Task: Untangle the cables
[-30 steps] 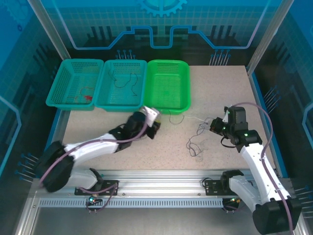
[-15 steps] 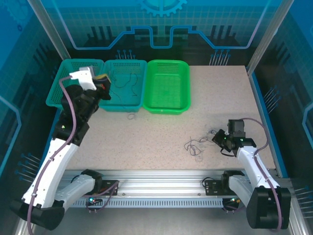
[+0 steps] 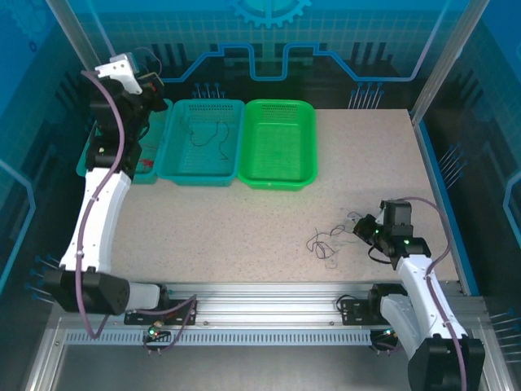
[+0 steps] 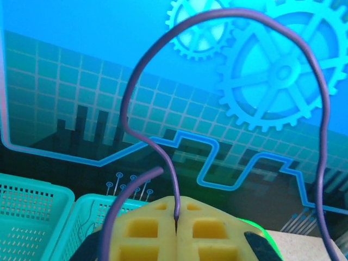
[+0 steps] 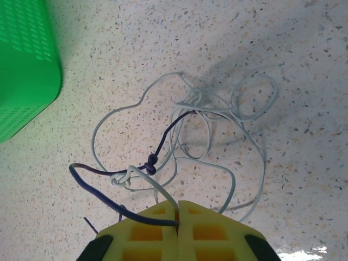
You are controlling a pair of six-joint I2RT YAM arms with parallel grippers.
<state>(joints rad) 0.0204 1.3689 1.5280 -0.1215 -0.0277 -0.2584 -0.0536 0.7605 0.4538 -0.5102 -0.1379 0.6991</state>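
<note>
The purple cable swings down toward the middle teal basket (image 3: 200, 143) (image 4: 81, 225) holding dark wires next. My left gripper will tilt downward and release it.
A small tangle of thin cables (image 3: 330, 240) lies on the speckled table, front right. My right gripper (image 3: 364, 230) sits low at its right edge. In the right wrist view that gripper (image 5: 178, 209) is shut on a whitish cable (image 5: 163, 191) and a dark purple cable (image 5: 109, 204), which are knotted together just ahead (image 5: 150, 162). My left gripper (image 3: 153, 80) is raised high at the back left, above the left teal basket (image 3: 96, 160). Its yellow jaws (image 4: 178, 209) are shut on a purple cable (image 4: 322, 109) that loops up in the air.
Three baskets stand in a row at the back left: the left teal one holds a red wire (image 3: 146, 165), the middle teal one (image 3: 199, 176) holds dark wires (image 3: 207, 134), and beside them stands the green one (image 3: 281, 181). Bare tabletop lies between baskets and tangle.
The left arm swung from the table by the green basket up to the back left, carrying the purple cable. The right gripper moved nearer and lower, staying shut at the tangle.
</note>
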